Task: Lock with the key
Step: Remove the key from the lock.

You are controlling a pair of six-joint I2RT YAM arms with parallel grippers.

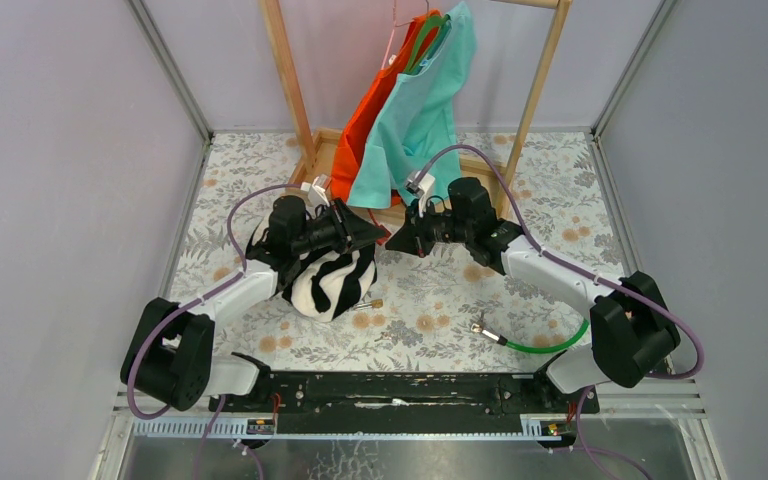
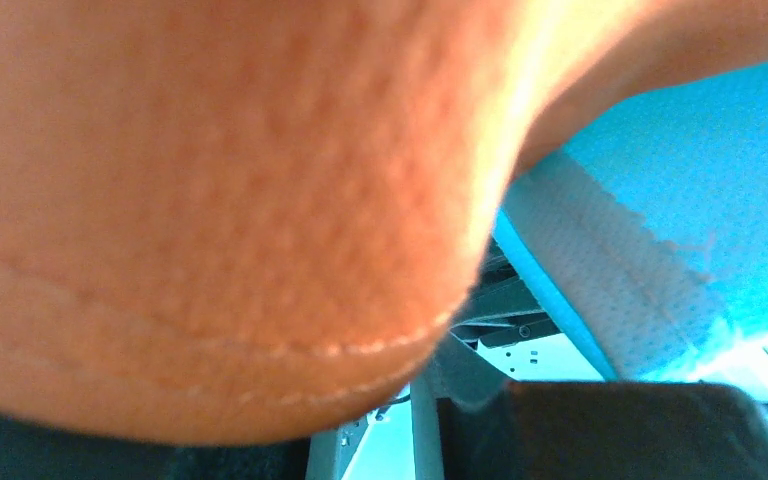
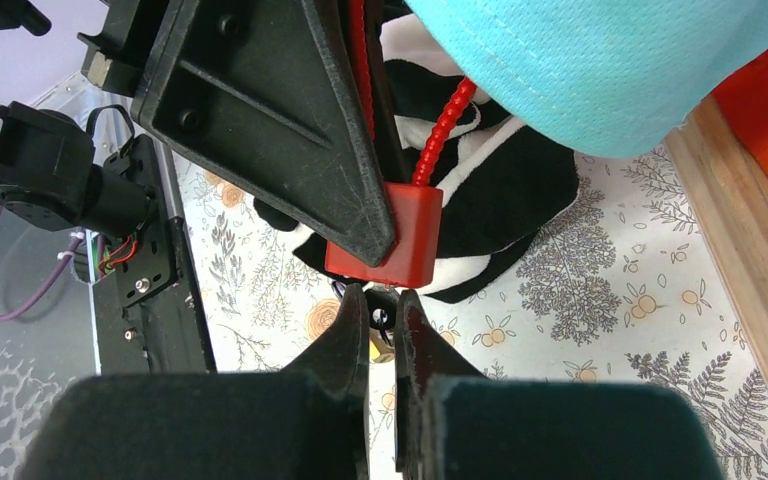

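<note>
I need to pull the red lock back next with my left gripper, then lower and release it, as bare tabletop (image 1: 413,287) beside the zebra-striped bag is below and back from that gripper.
In the right wrist view a red lock (image 3: 408,238) with a ribbed red cable (image 3: 442,128) sits between the black fingers (image 3: 270,120) of my left gripper (image 1: 370,233), which is shut on its body. My right gripper (image 3: 380,290) is shut on a small black-headed key (image 3: 380,312) whose end sits just under the lock's underside. Both grippers meet above the table's middle, with my right gripper (image 1: 401,241) facing the left one. The left wrist view is almost wholly covered by cloth, so its jaws are hidden there.
A zebra-striped bag (image 1: 330,285) lies under the left arm. An orange shirt (image 1: 370,120) and a teal shirt (image 1: 420,110) hang from a wooden rack (image 1: 285,70) just behind the grippers. A green cable lock (image 1: 535,346) lies on the flowered table near the right arm's base.
</note>
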